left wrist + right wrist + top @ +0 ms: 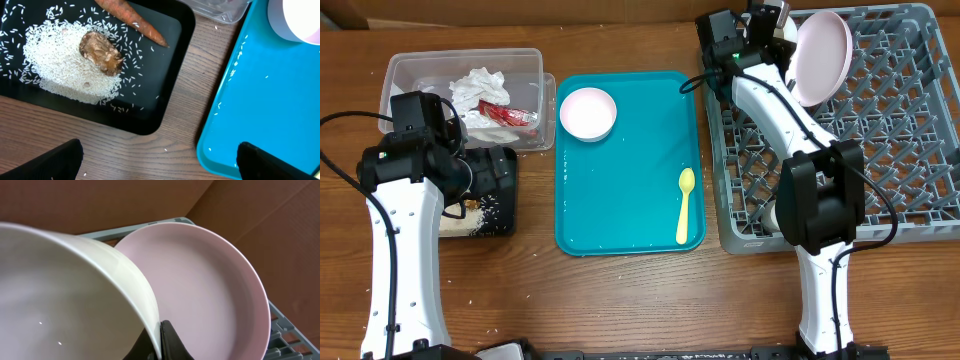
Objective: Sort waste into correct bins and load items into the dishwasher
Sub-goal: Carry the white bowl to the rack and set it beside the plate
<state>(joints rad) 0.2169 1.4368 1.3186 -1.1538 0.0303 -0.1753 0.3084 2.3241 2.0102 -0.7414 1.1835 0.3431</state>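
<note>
My right gripper will next lower the pale bowl (pixel 65 290) it is holding toward the rack's edge by the teal tray. The bowl is already beside the upright pink plate (pixel 210 280).
My left gripper (pixel 160 167) is open and empty, high over the bare wood between the black tray (pixel 150 102) and the teal tray (pixel 260 100); it also shows in the overhead view (pixel 488 172). The black tray holds white rice (pixel 55 62), a brown lump (pixel 102 52) and a carrot piece (pixel 135 20). The clear tub (pixel 410 70) holds crumpled napkins (pixel 475 90) and a red wrapper (pixel 505 115). My right gripper (pixel 160 342) is shut on the rim of a pale bowl (pixel 65 290) beside the upright pink plate (pixel 210 280) in the grey rack (pixel 880 130).
The teal tray (pixel 630 200) lies in the middle with a pale bowl (pixel 587 112) at its far left and the yellow spoon (pixel 684 205) at its near right. Loose rice grains lie on the wood. Cardboard walls stand behind the rack.
</note>
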